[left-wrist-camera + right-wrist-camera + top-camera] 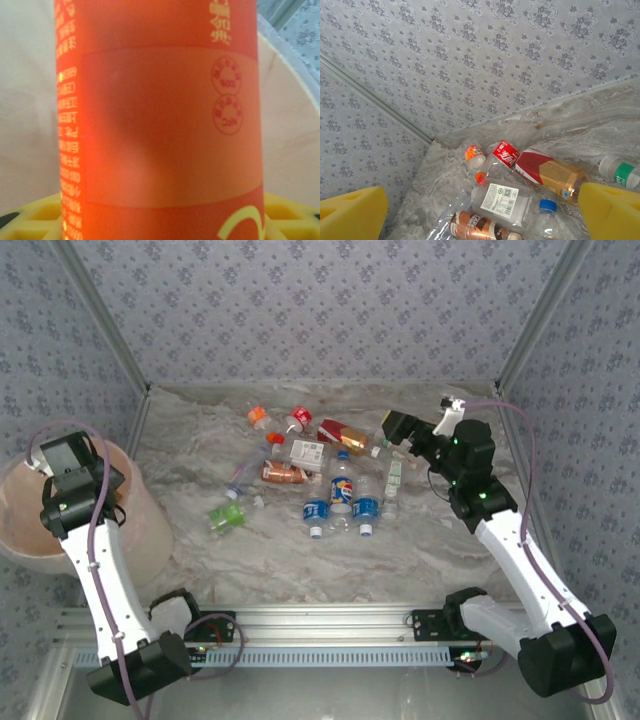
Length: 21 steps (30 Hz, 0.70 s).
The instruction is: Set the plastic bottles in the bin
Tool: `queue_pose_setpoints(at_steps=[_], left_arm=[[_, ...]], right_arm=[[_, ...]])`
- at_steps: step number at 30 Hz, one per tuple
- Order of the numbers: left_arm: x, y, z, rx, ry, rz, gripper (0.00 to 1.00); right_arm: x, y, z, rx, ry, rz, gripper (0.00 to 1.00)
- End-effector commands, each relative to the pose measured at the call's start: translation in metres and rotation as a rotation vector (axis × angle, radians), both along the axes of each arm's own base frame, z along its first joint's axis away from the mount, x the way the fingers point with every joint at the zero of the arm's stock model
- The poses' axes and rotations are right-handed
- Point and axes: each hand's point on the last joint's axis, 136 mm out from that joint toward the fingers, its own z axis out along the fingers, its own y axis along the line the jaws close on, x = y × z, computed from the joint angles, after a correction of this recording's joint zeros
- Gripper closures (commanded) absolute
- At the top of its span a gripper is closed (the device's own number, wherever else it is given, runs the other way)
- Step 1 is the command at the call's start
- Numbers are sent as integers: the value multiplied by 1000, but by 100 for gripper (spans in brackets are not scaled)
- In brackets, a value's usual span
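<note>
The left gripper sinks a little lower and opens its yellow fingers next, since the opening of the pale pink bin lies beneath the orange-labelled bottle.
An orange-labelled plastic bottle point(160, 125) stands upright between the yellow pads point(35, 217) of my left gripper point(162, 217), which is shut on it. That gripper point(70, 468) hangs over the pale pink bin point(150, 530), whose inner wall point(292, 130) shows behind the bottle. Several more bottles point(320, 475) lie scattered mid-table: a green one point(227, 515), a brown one point(283, 473), blue-labelled ones point(317, 510). My right gripper point(395, 430) is open above the pile's far right side, its pads point(355, 215) wide apart with nothing between them, over a white-labelled bottle point(502, 200) and a red-gold one point(550, 172).
Patterned walls close the table at the back and sides, meeting at a metal corner post point(375, 102). An aluminium rail point(320, 625) runs along the near edge between the arm bases. The bin stands off the table's left edge.
</note>
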Motion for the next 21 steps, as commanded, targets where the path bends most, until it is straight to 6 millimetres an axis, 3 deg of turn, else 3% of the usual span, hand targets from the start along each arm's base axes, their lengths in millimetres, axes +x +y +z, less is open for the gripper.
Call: queue_pose_setpoints(at_steps=[1, 13, 21], left_arm=[[14, -8, -2, -75, -68, -37, 46], [28, 1, -20, -150, -70, 6, 30], [25, 1, -9, -133, -78, 3, 18]], right_arm=[[-2, -7, 10, -20, -29, -24, 0], [-1, -7, 7, -27, -18, -29, 0], [-2, -12, -10, -45, 19, -60, 0]])
